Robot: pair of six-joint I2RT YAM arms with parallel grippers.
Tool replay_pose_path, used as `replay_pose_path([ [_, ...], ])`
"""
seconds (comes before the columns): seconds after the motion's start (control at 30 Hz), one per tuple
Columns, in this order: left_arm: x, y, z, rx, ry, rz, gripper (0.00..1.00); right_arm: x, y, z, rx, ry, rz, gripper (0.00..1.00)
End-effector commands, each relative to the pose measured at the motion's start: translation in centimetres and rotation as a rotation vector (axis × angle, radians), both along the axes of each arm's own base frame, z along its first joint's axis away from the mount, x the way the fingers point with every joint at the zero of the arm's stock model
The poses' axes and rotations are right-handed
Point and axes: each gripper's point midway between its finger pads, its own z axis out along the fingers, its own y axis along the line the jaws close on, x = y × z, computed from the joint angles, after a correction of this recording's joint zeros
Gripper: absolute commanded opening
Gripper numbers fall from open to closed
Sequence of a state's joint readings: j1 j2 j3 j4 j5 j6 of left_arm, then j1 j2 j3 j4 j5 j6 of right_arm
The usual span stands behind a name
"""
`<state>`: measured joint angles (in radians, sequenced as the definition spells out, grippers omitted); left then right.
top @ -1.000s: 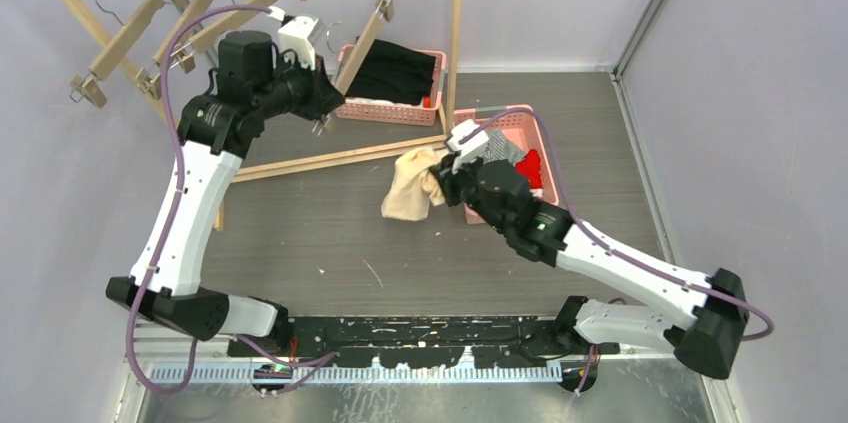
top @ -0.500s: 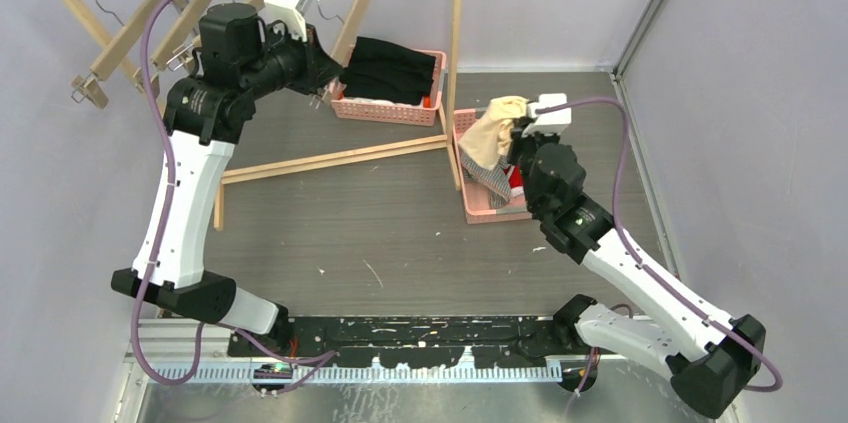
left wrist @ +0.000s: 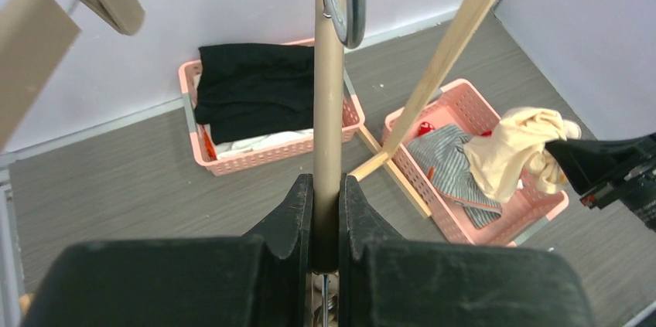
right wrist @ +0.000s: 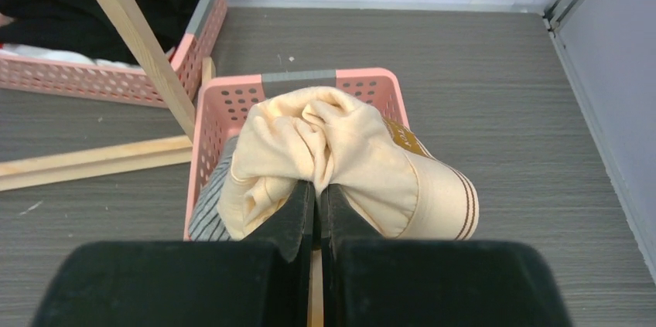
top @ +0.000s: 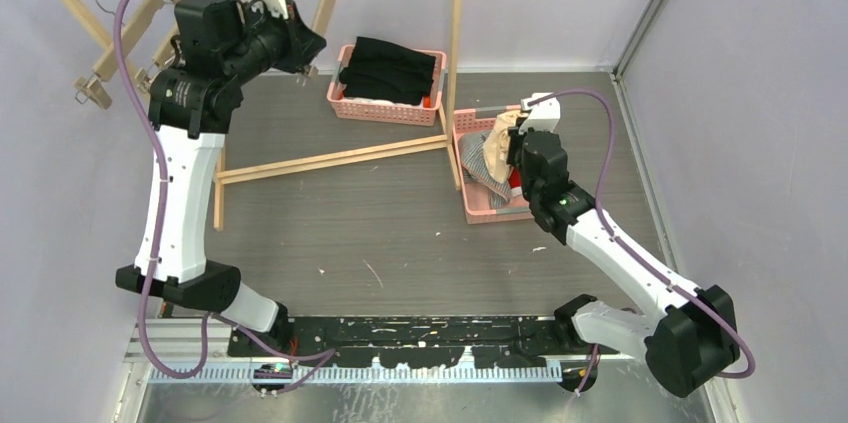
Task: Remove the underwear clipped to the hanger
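My right gripper lowers toward the striped underwear [top: 478, 171] inside next and releases the fold, since the beige underwear still hangs bunched above the pink basket.
My right gripper [right wrist: 317, 188] is shut on the beige underwear [right wrist: 340, 157] and holds it bunched just above the pink basket [right wrist: 309, 83] at the right; the pair also shows in the top view [top: 497, 143]. The grey-and-white striped underwear [top: 478, 171] and the red underwear [top: 516, 180] lie in that basket [top: 480, 211]. My left gripper [left wrist: 326, 188] is shut on the wooden bar of a hanger [left wrist: 328, 72], raised near the rail at the top left [top: 300, 48]. No cloth hangs on it.
A second pink basket [top: 385, 108] with black folded clothes [top: 390, 68] stands at the back. The wooden rack [top: 455, 33] has an upright post and a floor beam [top: 330, 158] beside the right basket. Several bare hangers [top: 120, 38] hang on the rail.
My right gripper carried the beige underwear from the floor area rightward over the basket and lowered it. My left gripper raised the hanger up and left toward the rail.
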<state>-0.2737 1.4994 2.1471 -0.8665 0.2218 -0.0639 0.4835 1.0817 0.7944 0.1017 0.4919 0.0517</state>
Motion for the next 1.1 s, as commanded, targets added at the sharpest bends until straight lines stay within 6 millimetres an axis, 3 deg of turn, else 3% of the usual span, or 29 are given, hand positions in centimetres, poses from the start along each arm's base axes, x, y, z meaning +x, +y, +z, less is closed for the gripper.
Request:
replay_pose_path([
  [0.0,1.0,0.7,3.3,-0.045,-0.096,0.008,0.00,0.8,0.2,0.2,0.062,-0.035,0.005,0.01],
  [0.67,5.0,2.2,1.4,-0.076,-0.007,0.040,0.01,1.1,0.3,-1.4,0.081,0.003,0.020,0.01],
  [0.8,5.0,2.5,0.5,-0.068,0.010,0.059,0.21,1.4,0.2,-2.2,0.074,0.017,0.008,0.01],
  [0.87,4.6,2.7,0.3,-0.061,0.006,0.062,0.37,1.7,0.2,-2.5,0.074,0.028,0.009,0.01],
  [0.9,4.3,2.7,0.6,-0.064,-0.011,0.059,0.64,1.9,0.3,-2.7,0.072,0.038,0.010,0.01],
  [0.93,3.9,2.7,1.1,-0.068,-0.034,0.058,0.97,2.1,0.5,-2.9,0.073,0.048,0.022,0.01],
  [1.07,2.3,3.5,2.7,-0.080,-0.111,0.089,0.98,2.7,1.0,-4.2,0.081,0.105,0.038,0.04],
])
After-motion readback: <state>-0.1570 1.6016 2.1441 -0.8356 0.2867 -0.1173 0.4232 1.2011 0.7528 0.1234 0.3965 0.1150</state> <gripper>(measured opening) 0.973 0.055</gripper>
